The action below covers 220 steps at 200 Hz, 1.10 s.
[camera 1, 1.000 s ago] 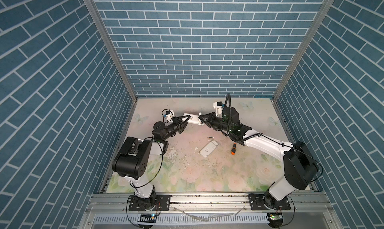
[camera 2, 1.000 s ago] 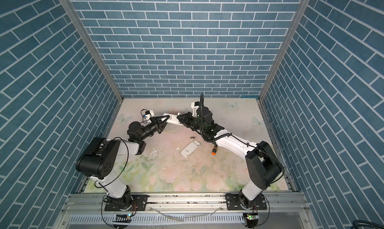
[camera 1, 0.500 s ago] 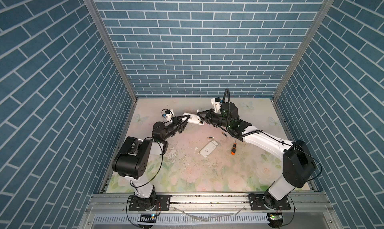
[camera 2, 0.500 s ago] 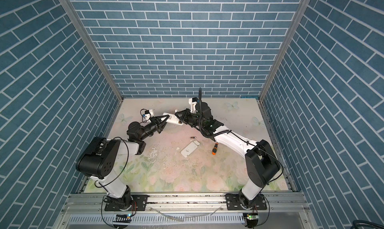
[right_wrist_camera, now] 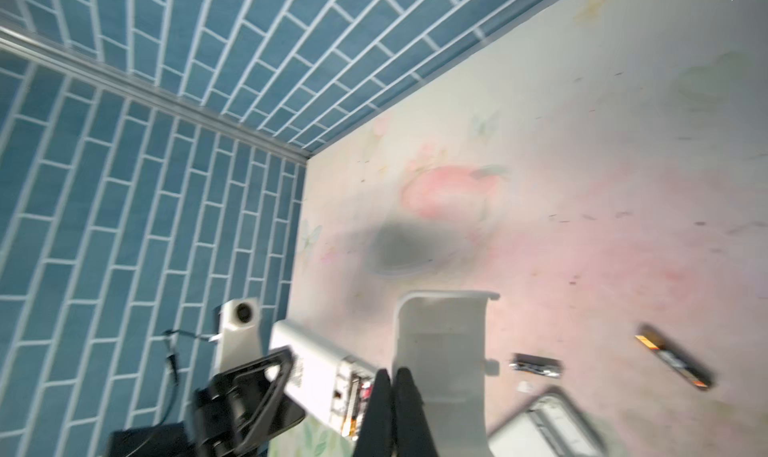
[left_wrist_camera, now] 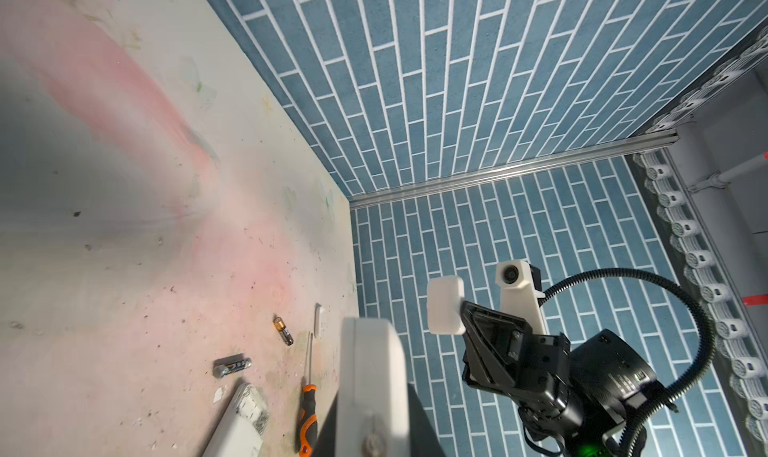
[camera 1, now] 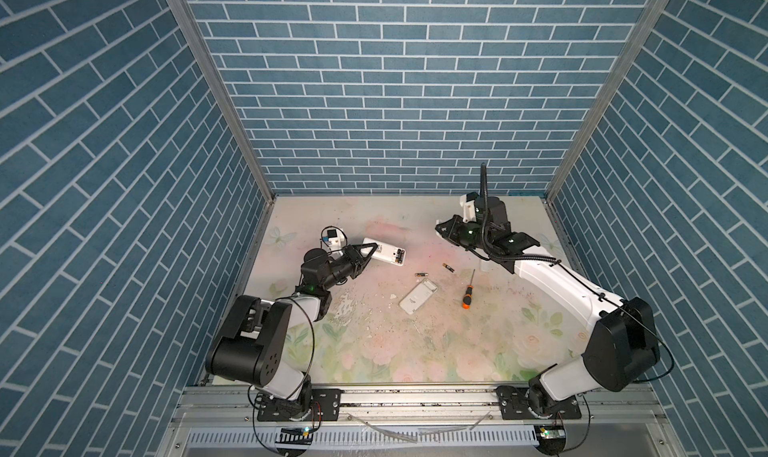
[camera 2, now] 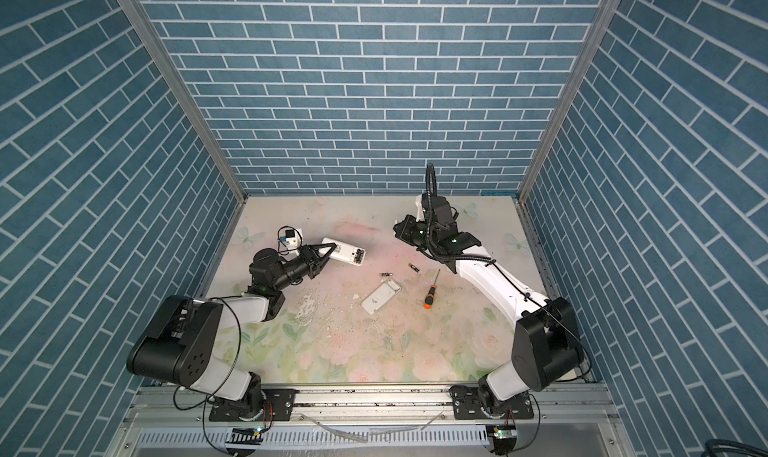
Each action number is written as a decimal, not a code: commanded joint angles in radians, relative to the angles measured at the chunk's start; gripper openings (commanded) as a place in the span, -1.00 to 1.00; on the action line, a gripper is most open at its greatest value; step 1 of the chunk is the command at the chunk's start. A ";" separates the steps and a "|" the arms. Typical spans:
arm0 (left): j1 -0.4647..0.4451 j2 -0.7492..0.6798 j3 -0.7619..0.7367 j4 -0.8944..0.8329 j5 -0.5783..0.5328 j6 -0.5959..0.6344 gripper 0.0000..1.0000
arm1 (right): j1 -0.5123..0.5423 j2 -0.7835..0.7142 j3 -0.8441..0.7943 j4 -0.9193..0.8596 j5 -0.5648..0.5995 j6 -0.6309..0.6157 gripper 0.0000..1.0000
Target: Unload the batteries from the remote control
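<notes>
The right gripper moves down next and releases the small white cover there, apart from the loose batteries. Clear tabletop beyond the screwdriver's tip (camera 1: 463, 259) lies below the gripper.
My left gripper (camera 1: 371, 251) is shut on one end of a white remote control (camera 1: 388, 254), held well above the table. Its battery compartment (right_wrist_camera: 353, 386) faces up, uncovered, with orange and red parts showing inside. My right gripper (camera 1: 441, 229) hangs to the right of the remote and apart from it. It is shut on a small white cover (right_wrist_camera: 440, 342), also seen as a white cover (left_wrist_camera: 445, 305) in the left wrist view. Two batteries (camera 1: 421, 274) (camera 1: 448, 267) lie loose on the table between the arms.
A second white remote (camera 1: 417, 301) lies flat near the table's middle, an orange-handled screwdriver (camera 1: 468, 293) to its right. Another small white cover (left_wrist_camera: 318, 320) lies beyond the screwdriver's tip. Brick walls close the table's left, back and right sides.
My right gripper has drawn back to the right, away from the remote's open end, carrying the white cover. The left gripper has moved the remote toward the front.
</notes>
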 commanded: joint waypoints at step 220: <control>-0.036 -0.578 -0.318 -0.677 -0.264 0.300 -1.00 | -0.107 0.557 0.276 -0.327 0.309 -0.273 -1.00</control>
